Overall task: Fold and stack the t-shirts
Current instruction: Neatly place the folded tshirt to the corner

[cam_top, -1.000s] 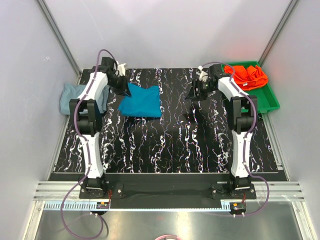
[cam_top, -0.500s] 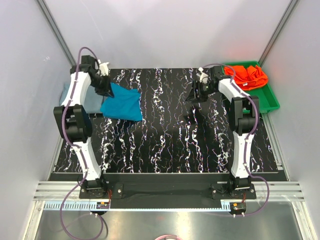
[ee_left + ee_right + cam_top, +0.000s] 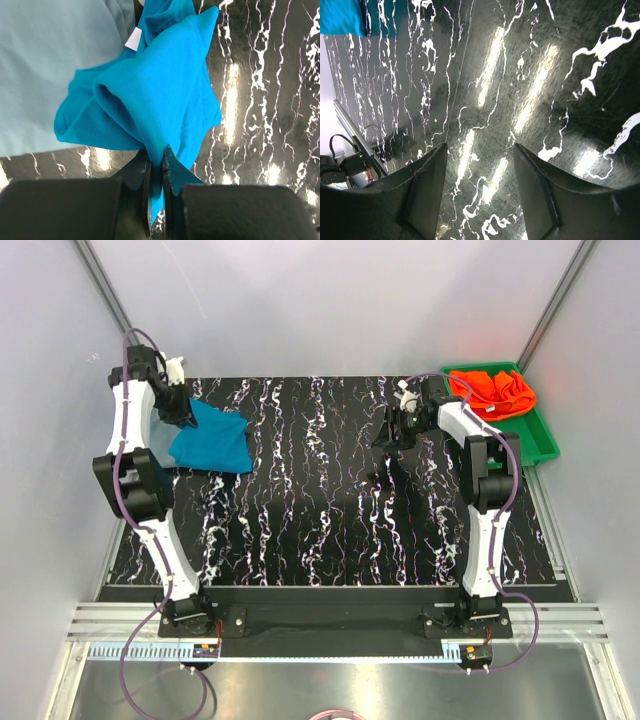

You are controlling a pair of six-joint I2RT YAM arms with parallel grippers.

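Observation:
My left gripper goes outward and left in the top view next, releasing over the pale grey-blue t-shirt (image 3: 162, 440) (image 3: 45, 65), as the teal-blue one still covers bare table.
My left gripper (image 3: 177, 412) is shut on the folded teal-blue t-shirt (image 3: 212, 438) and holds it at the table's far left. In the left wrist view the teal-blue t-shirt (image 3: 160, 95) is pinched between my fingers (image 3: 170, 165), its white neck tag (image 3: 133, 39) showing. It hangs partly over the pale grey-blue t-shirt (image 3: 45, 65), which in the top view is mostly hidden behind my left arm. My right gripper (image 3: 390, 435) is open and empty above the bare table; it also shows in the right wrist view (image 3: 480, 155). The orange-red t-shirt (image 3: 492, 390) lies crumpled in the tray.
The green plastic tray (image 3: 540, 445) stands at the far right corner. The black marbled table (image 3: 340, 510) spreads between the arms. Grey walls close in left and right. A metal rail (image 3: 330, 625) runs along the near edge.
My left gripper has carried the teal-blue t-shirt leftward from the table's middle-left to over the pale grey-blue shirt. The right arm has barely moved.

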